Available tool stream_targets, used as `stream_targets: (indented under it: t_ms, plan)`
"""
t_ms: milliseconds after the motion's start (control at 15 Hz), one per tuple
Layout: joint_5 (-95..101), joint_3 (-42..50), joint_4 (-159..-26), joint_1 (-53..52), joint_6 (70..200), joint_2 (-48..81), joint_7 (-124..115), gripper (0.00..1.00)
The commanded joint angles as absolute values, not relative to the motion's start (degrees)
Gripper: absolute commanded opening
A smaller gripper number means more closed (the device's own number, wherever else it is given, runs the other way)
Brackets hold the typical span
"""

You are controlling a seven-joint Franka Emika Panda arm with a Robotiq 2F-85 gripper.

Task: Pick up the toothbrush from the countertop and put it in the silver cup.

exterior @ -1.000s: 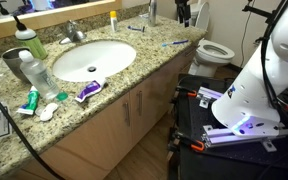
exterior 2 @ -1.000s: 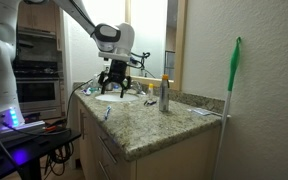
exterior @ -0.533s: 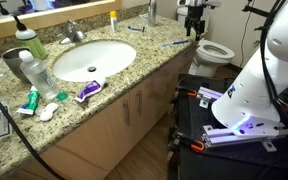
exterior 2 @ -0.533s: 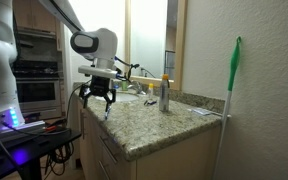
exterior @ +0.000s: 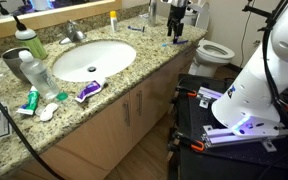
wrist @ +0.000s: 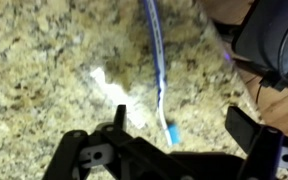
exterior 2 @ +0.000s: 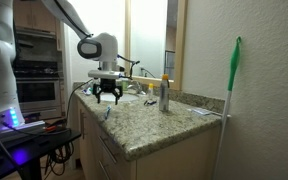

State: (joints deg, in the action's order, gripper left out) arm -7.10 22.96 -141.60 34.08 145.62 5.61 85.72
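The toothbrush's white neck beside its blue head gets my open gripper lowered onto it next, since the brush lies flat on the countertop between the spread fingers.
The slim blue toothbrush lies flat on the granite countertop near its end by the toilet. In the wrist view it runs from the top edge down to its blue head between the fingers. It shows as a small blue streak in an exterior view. My gripper hangs open just above it, holding nothing. The silver cup stands upright at the back of the counter, apart from the gripper.
The sink fills the counter's middle. A green bottle with black pump top and a clear bottle stand to the left of it, and a purple-and-white tube lies in front of it. A toilet sits past the counter end. A green-handled broom leans on the wall.
The gripper has swung to above the toothbrush and come lower. The toothbrush and cup have not moved.
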Motion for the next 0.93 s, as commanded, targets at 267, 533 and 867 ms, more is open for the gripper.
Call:
stream_targets:
  t_ms: [267, 533, 867]
  plan:
    - [-6.6, 23.2, -140.4, 31.6, 148.1, 8.7, 79.8, 1.00]
    - [-2.4, 23.3, -140.7, 31.9, 148.2, 8.6, 74.6, 1.00]
    - [-2.5, 23.0, -139.4, 31.7, 148.0, 11.4, 72.5, 1.00]
